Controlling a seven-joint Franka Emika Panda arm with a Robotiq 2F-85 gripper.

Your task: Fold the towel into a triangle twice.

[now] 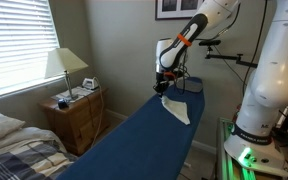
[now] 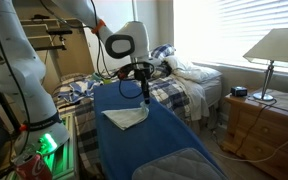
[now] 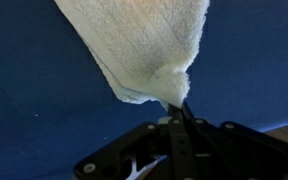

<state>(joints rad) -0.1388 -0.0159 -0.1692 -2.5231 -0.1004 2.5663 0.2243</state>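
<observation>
The towel's opposite corner (image 2: 107,113) lies back from my gripper toward the base. So my gripper comes back across the towel next and releases its pinched corner by that corner.
A white towel (image 1: 177,110) lies folded on the blue board (image 1: 134,145) in both exterior views; it also shows in an exterior view (image 2: 125,118). My gripper (image 1: 164,89) hangs over one corner of it, also seen in an exterior view (image 2: 145,95). In the wrist view the towel (image 3: 139,45) fills the upper middle, and its pointed corner is pinched between my closed fingers (image 3: 178,108). The corner is lifted a little off the blue surface (image 3: 34,110).
A wooden nightstand (image 1: 76,115) with a lamp (image 1: 65,66) stands by a bed (image 1: 14,145). The robot base (image 1: 259,120) stands beside the board. In an exterior view a bed (image 2: 184,85) lies behind the board and a nightstand (image 2: 269,125) beside it.
</observation>
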